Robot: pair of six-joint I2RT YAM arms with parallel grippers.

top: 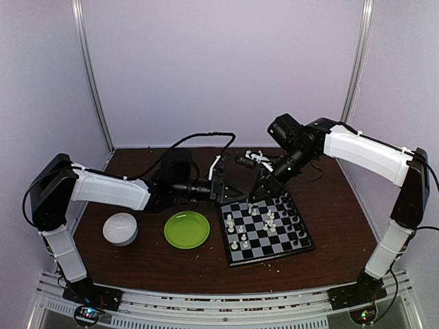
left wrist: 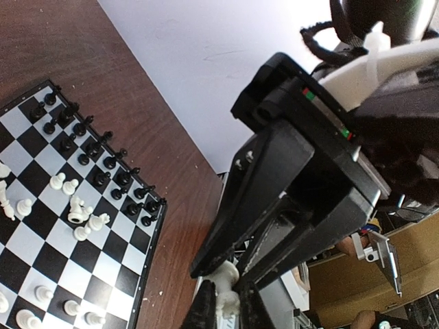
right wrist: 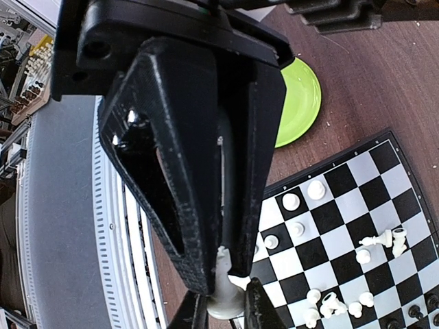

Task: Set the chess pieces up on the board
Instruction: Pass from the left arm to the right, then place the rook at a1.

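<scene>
The board's far corner square on the plate's side is empty, so the left gripper will next turn its fingers downward, lower the white piece onto that square and let it go.
The board (top: 274, 251) lies right of centre, with black chess pieces (top: 292, 218) in rows along its right side and white chess pieces (top: 269, 221) scattered over the middle, some tipped over. Both grippers meet above the board's far left corner. My left gripper (left wrist: 228, 312) is shut on one white piece (left wrist: 230, 286). The right gripper's fingers (left wrist: 274, 205) clamp the same piece from the other end. In the right wrist view my right gripper (right wrist: 225, 314) is shut on that white piece (right wrist: 226, 301) near its base. In the top view the left gripper (top: 236, 193) and right gripper (top: 259, 195) hide the piece.
A round green plate (top: 186, 229) sits left of the board, and a white bowl (top: 120, 228) lies further left. Small white parts (top: 255, 159) and black cables of the robot arms show behind the board. Pale crumbs dot the brown table. Lilac walls close in the back and sides.
</scene>
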